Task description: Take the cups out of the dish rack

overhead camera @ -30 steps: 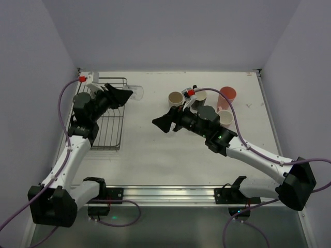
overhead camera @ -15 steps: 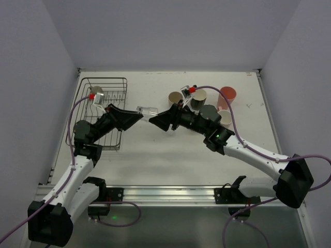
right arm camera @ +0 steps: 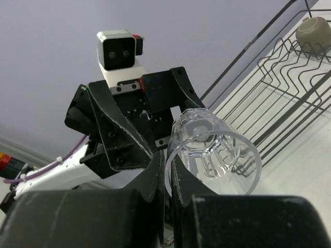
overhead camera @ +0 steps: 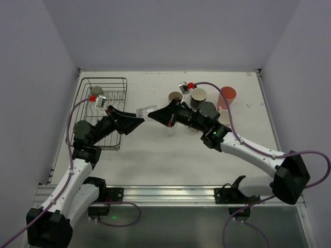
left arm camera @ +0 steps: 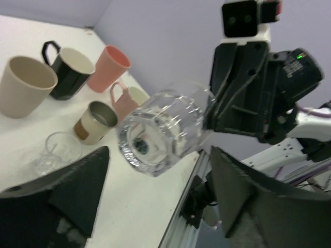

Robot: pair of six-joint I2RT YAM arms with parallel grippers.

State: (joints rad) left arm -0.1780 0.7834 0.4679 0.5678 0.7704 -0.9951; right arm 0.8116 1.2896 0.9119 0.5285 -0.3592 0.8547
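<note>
Next, my right gripper needs to tilt downward to bring the sideways glass upright, lower its base into the other clear glass's opening (overhead camera: 172,129), which lies below, and release.
A clear glass (overhead camera: 146,110) hangs sideways in the air between the two arms. My right gripper (right arm camera: 169,157) is shut on its rim, one finger inside the mouth and one outside. My left gripper (left arm camera: 160,155) stands open around the glass's base (left arm camera: 165,126), both fingers apart from it. The dish rack (overhead camera: 116,82) lies at the back left, and a grey cup (right arm camera: 313,30) still sits in it in the right wrist view. On the table behind the right arm stand a beige tumbler (left arm camera: 26,85), a black mug (left arm camera: 70,72), a salmon tumbler (left arm camera: 108,67) and a pale pink mug (left arm camera: 126,98).
Another clear glass (left arm camera: 57,152) and a brown-banded cup (left arm camera: 95,121) stand among the unloaded cups at the back right. The metal rail (overhead camera: 170,194) runs along the near table edge. White walls close in the table on three sides.
The left arm carried the glass from the rack toward the middle. The right gripper met it and shut on the rim, and the left gripper opened off the glass.
</note>
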